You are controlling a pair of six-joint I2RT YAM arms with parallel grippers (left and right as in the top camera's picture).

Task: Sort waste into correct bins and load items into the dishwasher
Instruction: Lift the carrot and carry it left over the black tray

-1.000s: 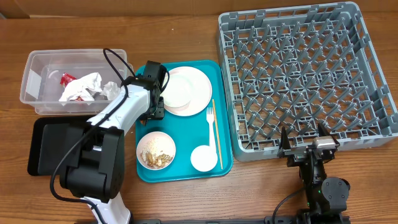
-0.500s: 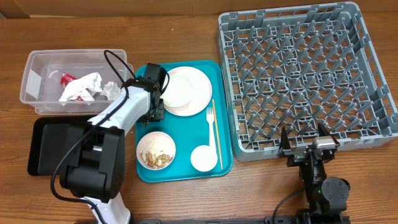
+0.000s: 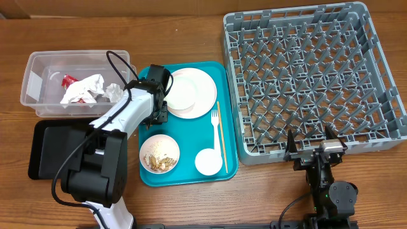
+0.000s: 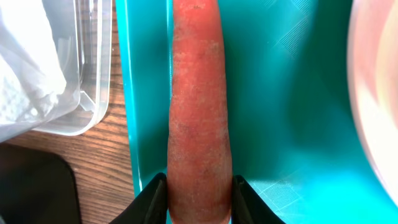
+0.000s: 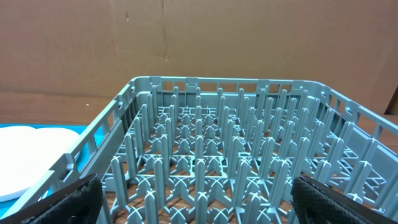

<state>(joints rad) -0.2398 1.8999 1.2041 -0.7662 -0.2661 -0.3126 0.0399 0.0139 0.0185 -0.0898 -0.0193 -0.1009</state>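
Note:
I will next lift my left gripper, move it to the left in the overhead view, and lower it to let go of the carrot inside the black tray [image 3: 48, 149], since the tub [image 3: 37, 69] has napkins in it.
My left gripper [image 3: 156, 113] is down at the left edge of the teal tray [image 3: 191, 175], and its fingers [image 4: 199, 190] are shut on the orange carrot [image 4: 199, 106], which lies lengthwise on the tray. The clear tub [image 3: 37, 69] holds crumpled napkins [image 3: 82, 89] and a red wrapper [image 3: 68, 80]. The black tray [image 3: 48, 149] lies in front of it. On the teal tray are a white plate [image 3: 191, 92], a bowl of beige scraps [image 3: 159, 154], a small cup [image 3: 208, 161], a fork [image 3: 215, 127] and a wooden stick [image 3: 221, 137]. My right gripper [image 3: 316, 152] is open and empty in front of the grey dish rack [image 3: 305, 70].
The left wrist view shows the tub's corner [image 4: 93, 74] just left of the teal tray's rim, with bare wood between them. The right wrist view looks into the rack's upright pegs [image 5: 205, 155], with the plate's edge [image 5: 31, 155] at the left.

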